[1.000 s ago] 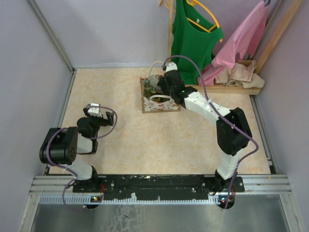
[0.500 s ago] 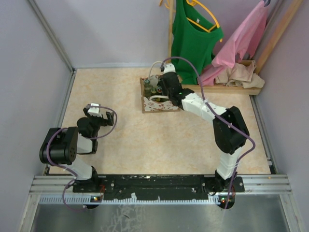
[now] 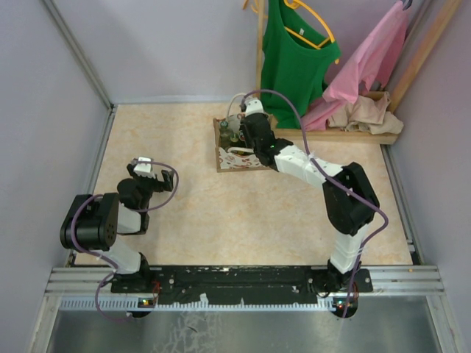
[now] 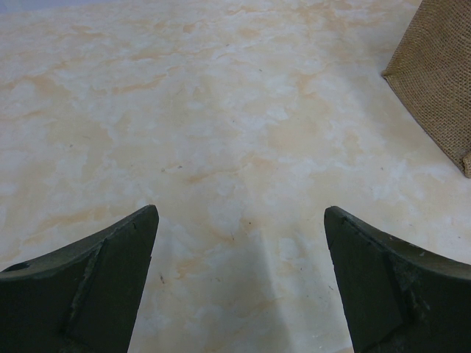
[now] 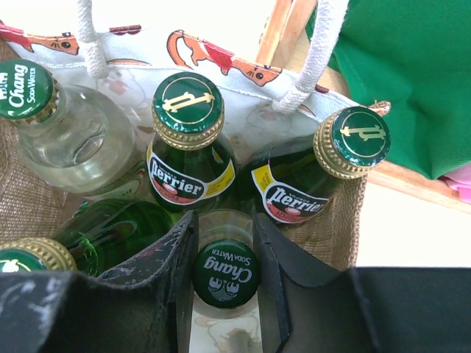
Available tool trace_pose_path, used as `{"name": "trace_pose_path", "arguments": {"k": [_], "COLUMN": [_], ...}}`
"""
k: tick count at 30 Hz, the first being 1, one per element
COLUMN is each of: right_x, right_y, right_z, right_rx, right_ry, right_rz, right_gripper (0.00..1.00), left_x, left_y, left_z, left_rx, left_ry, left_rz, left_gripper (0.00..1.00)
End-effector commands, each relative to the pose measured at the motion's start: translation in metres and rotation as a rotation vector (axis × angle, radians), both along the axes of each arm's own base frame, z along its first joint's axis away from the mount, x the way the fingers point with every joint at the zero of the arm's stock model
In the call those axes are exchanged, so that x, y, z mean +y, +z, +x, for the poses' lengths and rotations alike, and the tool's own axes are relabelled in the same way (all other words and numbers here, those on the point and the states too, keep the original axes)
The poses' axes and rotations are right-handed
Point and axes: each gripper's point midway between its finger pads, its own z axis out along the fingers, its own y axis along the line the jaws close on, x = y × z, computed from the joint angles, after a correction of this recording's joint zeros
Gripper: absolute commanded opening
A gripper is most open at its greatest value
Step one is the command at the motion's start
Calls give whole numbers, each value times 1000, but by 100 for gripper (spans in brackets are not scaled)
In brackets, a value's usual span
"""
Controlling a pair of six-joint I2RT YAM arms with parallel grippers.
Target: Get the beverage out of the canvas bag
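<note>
The bare tabletop beside the bag is to the right of my right gripper in the top view. I will raise the bottle next, move it there, lower it and let go.
The canvas bag stands at the back of the table, tan with white rope handles. It holds several bottles: three green Perrier bottles, a clear Chang bottle at the left, and a Chang soda water bottle at the near side. My right gripper reaches down into the bag, and its fingers press both sides of that near Chang bottle's neck, just under the green cap. My left gripper is open and empty low over the bare table, with the bag's corner to its right.
A green shirt and a pink garment hang on a wooden rack just behind and right of the bag. Grey walls close in the table at the left, back and right.
My right arm has moved a little left and further over the bag. The left arm has not moved.
</note>
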Motion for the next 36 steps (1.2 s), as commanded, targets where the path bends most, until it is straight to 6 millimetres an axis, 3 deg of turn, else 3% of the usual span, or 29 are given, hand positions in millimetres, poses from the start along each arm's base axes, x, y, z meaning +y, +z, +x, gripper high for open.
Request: {"name": "trace_pose_path", "arguments": {"k": [1, 8, 10, 18, 27, 32, 36], "right_x": [-11, -14, -19, -38, -93, -134, -155], "right_y": [78, 134, 161, 218, 299, 309, 290], "right_z": [6, 2, -5, -22, -55, -74, -75], "right_rx": [-193, -287, -335, -487, -702, -754, -703], "right_ry": [-38, -38, -37, -58, -203, -356, -408], "right_rz": [37, 100, 135, 189, 210, 164, 148], "right_gripper": [0, 0, 0, 0, 0, 0, 0], "left_x": [-1, -1, -1, -2, -2, -1, -2], "left_y": [7, 7, 7, 7, 7, 7, 7], "left_z": [5, 5, 5, 5, 5, 5, 5], "left_rx": [-23, -24, -23, -23, -23, -23, -23], "left_ry": [-3, -3, -3, -4, -4, -3, -4], "left_rz": [9, 9, 9, 9, 8, 8, 9], "left_gripper": [100, 100, 100, 100, 100, 100, 100]}}
